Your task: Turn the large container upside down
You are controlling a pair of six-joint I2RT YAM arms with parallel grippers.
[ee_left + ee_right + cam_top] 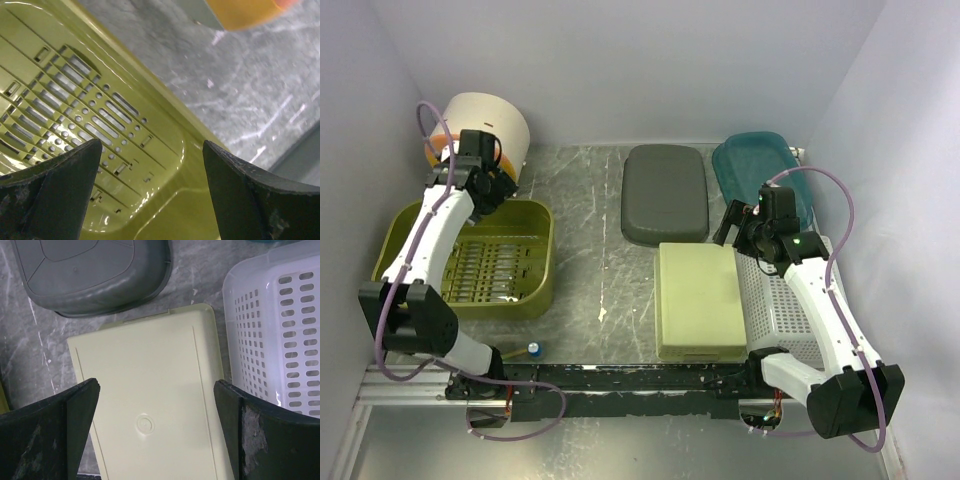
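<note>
The robot will next lower its left gripper outward onto the large container's far rim [520,201] [169,99], because that rim is below and outward of the gripper and its open fingers are still over the large container's bottom.
The large container [546,262] is an olive-green glossy tub at the left of the table, standing upright with its opening up and its slotted bottom showing. My left gripper [497,192] hovers open over the tub's far right corner. In the left wrist view the tub's slotted floor [75,100] and rounded corner wall lie between the spread jaws of my left gripper [152,146], which hold nothing. My right gripper [732,226] is open and empty above the far end of the pale green tray; it also shows in the right wrist view [156,385].
A pale green tray [698,300] lies upside down at centre right, also in the right wrist view [150,390]. A grey tub [665,192] lies upside down behind it. A teal bin [760,165] is at back right, a white perforated basket [775,300] on the right, a cream bucket [485,125] at back left.
</note>
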